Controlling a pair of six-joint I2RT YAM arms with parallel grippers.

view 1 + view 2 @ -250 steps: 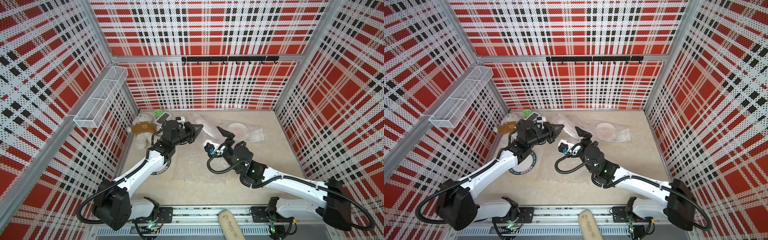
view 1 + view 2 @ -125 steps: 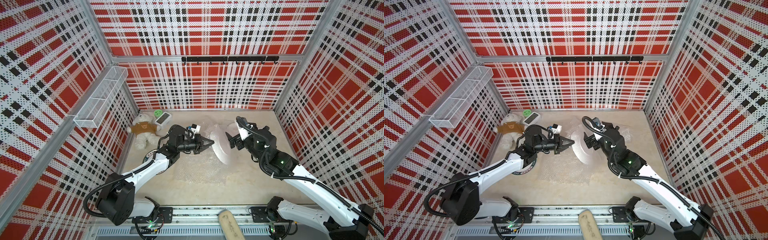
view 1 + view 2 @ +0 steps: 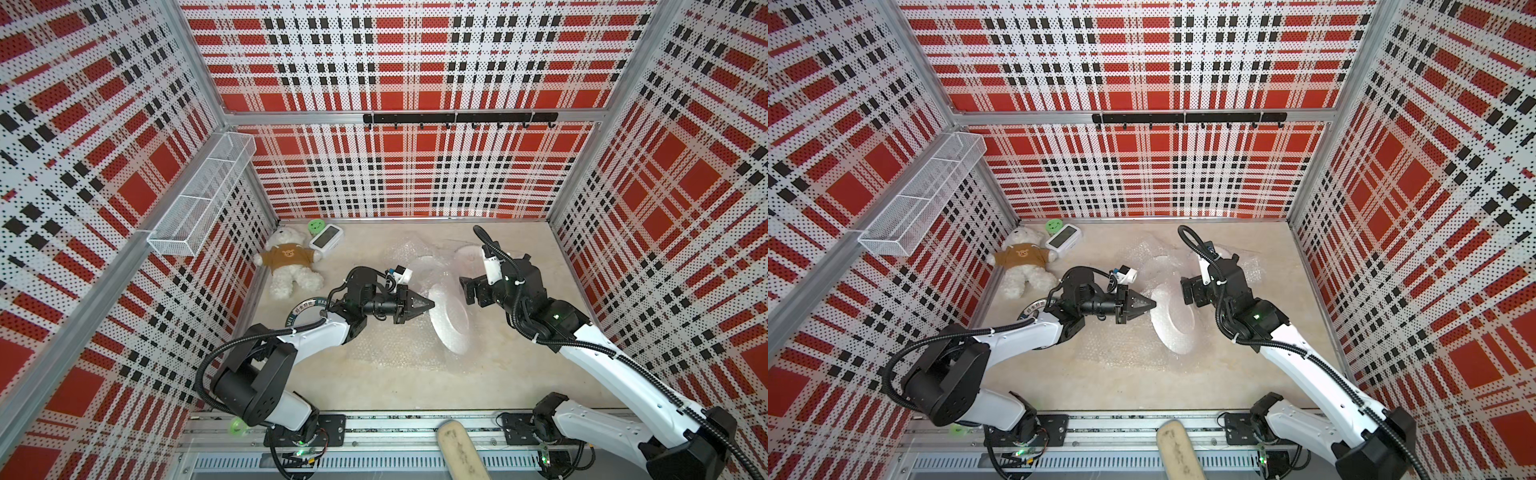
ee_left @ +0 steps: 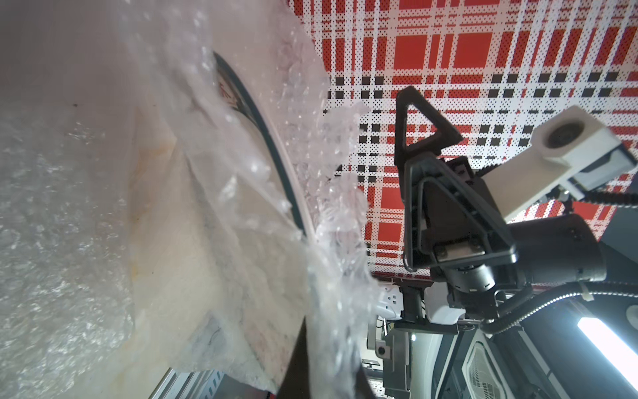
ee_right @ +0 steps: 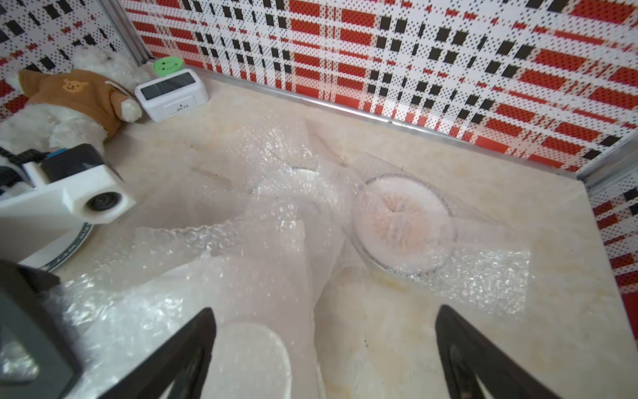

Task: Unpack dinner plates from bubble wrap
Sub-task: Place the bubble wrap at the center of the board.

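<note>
My left gripper will next lower the wrapped rim onto the flat sheet of bubble wrap [image 3: 413, 339] and release it there, as the plate still stands tilted on its edge.
A dinner plate [image 3: 451, 324] [image 3: 1173, 328] wrapped in bubble wrap stands tilted on its edge at mid-table. My left gripper [image 3: 430, 305] [image 3: 1149, 306] is at its left rim, shut on the bubble wrap [image 4: 324, 276]; the plate's dark rim band [image 4: 266, 145] shows through. My right gripper [image 3: 471, 291] [image 5: 326, 345] hangs open just right of this plate, holding nothing. Behind it lies a pinkish-marked plate [image 5: 404, 221] [image 3: 469, 253] under wrap. A bare plate with a dark lettered rim [image 3: 301, 311] lies under my left arm.
A flat sheet of bubble wrap [image 3: 386, 345] lies under and to the left of the plate. A teddy bear [image 3: 291, 266], a white clock [image 3: 326, 241] and a green disc [image 3: 316, 226] fill the back left corner. A wire basket [image 3: 199, 199] hangs on the left wall.
Over the last second my right arm swung from mid-table to the plate's right side, and my left gripper moved toward the centre, bringing along the wrapped plate, already on edge. In the last half second my left gripper and the plate moved toward the front.
</note>
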